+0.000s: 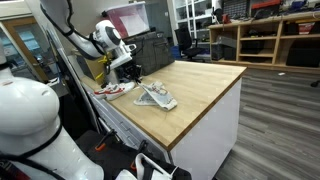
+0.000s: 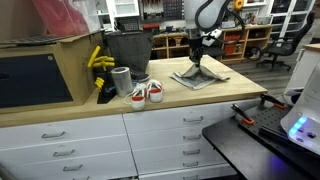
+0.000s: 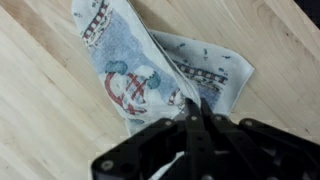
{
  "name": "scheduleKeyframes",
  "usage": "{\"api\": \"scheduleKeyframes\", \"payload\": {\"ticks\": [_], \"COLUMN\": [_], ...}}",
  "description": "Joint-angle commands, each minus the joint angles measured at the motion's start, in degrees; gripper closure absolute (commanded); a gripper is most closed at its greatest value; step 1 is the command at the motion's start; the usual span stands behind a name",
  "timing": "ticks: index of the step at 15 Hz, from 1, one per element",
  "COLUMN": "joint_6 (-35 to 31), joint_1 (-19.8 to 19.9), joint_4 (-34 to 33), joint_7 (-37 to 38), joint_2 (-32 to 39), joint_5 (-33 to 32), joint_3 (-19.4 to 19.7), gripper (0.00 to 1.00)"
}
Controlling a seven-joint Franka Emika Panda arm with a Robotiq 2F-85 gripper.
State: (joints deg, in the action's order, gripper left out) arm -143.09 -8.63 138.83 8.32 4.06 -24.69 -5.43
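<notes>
Next, my gripper moves down toward the cloth lying below it and opens its fingers to release the pinched fold. This is because the fold hangs tented above the worktop.
A white cloth point(image 3: 150, 70) printed with a red and blue figure lies on the wooden worktop, one part lifted into a ridge. It shows in both exterior views point(image 1: 155, 96) point(image 2: 199, 74). My gripper point(image 3: 197, 108) is shut on a pinched fold of the cloth and holds it up above the worktop. In both exterior views the gripper point(image 1: 130, 72) point(image 2: 196, 50) hangs straight over the cloth, with the fabric tented up to its fingers.
A pair of red and white sneakers point(image 2: 146, 93) stands near the worktop's front edge, next to a grey cup point(image 2: 121, 80) and yellow tools point(image 2: 97, 58). A black bin point(image 2: 127, 47) stands behind. The wooden worktop point(image 1: 205, 85) extends beyond the cloth.
</notes>
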Motion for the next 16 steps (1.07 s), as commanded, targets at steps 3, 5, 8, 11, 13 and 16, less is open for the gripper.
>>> {"api": "scheduleKeyframes", "payload": {"ticks": [3, 5, 8, 11, 13, 16], "joint_6": [-3.86, -5.08, -6.09, -5.95, -5.75, -5.21], "joint_1": [-0.67, -0.7, -0.66, -0.28, -0.03, 0.71], "joint_4": [5.64, 6.86, 8.13, 8.29, 7.86, 6.43], "joint_7": [4.25, 4.95, 4.82, 3.75, 3.08, 2.52], "joint_2": [-3.55, -3.82, -4.02, -3.93, -3.69, -2.8], "joint_5": [-5.77, -7.93, -10.58, -10.54, -9.66, -7.99], "joint_3": [-0.88, -1.09, -1.25, -1.12, -0.98, -0.4], "gripper": [0.99, 0.99, 0.7, 0.56, 0.4, 0.18]}}
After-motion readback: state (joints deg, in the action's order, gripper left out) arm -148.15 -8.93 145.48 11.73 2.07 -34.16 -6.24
